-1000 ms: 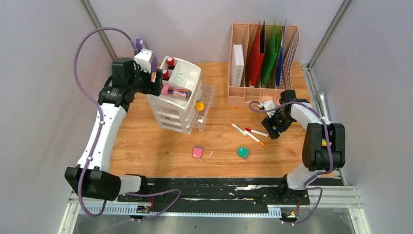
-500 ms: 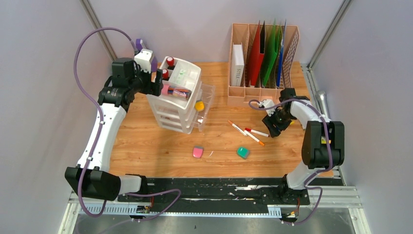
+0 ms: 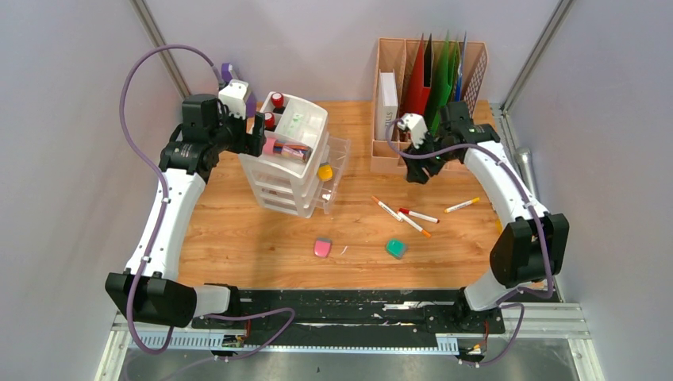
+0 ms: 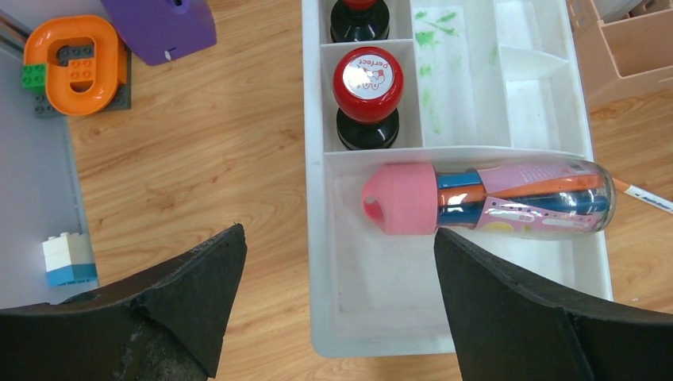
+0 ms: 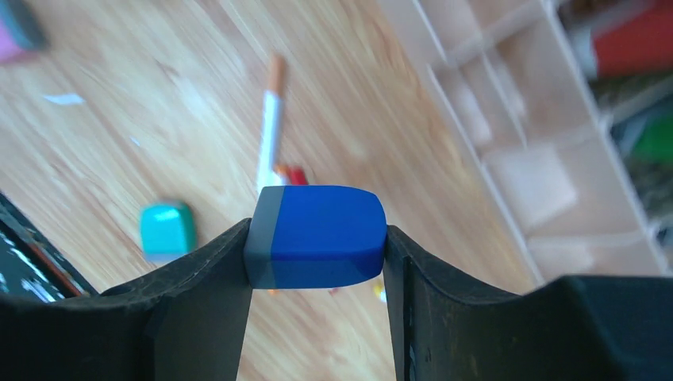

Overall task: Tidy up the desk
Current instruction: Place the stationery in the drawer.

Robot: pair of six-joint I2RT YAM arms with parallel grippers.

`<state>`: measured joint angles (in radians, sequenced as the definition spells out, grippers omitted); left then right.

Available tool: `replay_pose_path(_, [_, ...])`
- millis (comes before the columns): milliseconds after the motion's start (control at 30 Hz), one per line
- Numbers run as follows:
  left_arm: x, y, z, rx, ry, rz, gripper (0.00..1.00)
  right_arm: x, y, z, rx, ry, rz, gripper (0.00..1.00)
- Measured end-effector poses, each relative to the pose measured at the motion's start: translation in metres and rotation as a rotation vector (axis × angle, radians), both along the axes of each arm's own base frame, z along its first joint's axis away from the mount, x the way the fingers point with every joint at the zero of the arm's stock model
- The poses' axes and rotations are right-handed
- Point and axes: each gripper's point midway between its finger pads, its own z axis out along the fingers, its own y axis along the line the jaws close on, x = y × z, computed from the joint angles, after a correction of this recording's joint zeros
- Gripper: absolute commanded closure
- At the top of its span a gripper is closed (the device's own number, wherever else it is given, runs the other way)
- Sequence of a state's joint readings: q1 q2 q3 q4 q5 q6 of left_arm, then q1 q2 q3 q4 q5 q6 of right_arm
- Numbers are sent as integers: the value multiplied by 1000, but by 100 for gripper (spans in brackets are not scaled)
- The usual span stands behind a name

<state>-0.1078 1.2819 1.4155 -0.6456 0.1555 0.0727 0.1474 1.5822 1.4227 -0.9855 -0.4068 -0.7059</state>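
My right gripper moves across from the file rack next, over the room beyond the yellow piece in the open clear drawer.
The desk (image 3: 238, 230) is a light wood tabletop. My right gripper (image 3: 419, 168) hangs above it in front of the file rack. In the right wrist view the right gripper (image 5: 317, 238) is shut on a blue eraser (image 5: 316, 236) with a grey end. My left gripper (image 3: 258, 135) hovers at the left side of the white drawer unit (image 3: 294, 159). Seen from the left wrist, the left gripper (image 4: 337, 238) is open and empty over the top tray (image 4: 317, 262). A clear tube of pens (image 4: 492, 198) with a pink cap lies in that tray.
Three markers (image 3: 414, 224) and a yellow pen (image 3: 462, 205) lie mid-desk, with a pink eraser (image 3: 322, 247) and a teal eraser (image 3: 396, 248) nearer the front. A beige file rack (image 3: 424, 95) stands at the back right. Toy bricks (image 4: 75, 67) sit left of the drawers.
My right arm has lifted off the desk by the markers and swung back-left toward the file rack with the blue eraser. The yellow pen now shows. The left arm has not moved.
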Motion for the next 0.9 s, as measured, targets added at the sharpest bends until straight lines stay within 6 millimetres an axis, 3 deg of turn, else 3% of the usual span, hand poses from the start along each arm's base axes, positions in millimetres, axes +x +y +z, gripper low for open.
replay_pose_path(233, [0,0,0,1,1,1,4,5,119,71,237,-126,178,65])
replay_pose_path(367, [-1,1,1,4,1,7,3,18,176,87,322,-168,246,65])
replay_pose_path(533, [0,3,13,5,-22,14,3,46,213,64,336,-163,261,64])
replay_pose_path(733, [1,5,18,9,-33,23,3,68,229,25,286,-155,256,63])
replay_pose_path(833, [0,5,17,11,-27,25,3,76,233,13,265,-165,255,58])
replay_pose_path(900, [0,5,17,12,-26,26,3,79,235,9,253,-179,255,46])
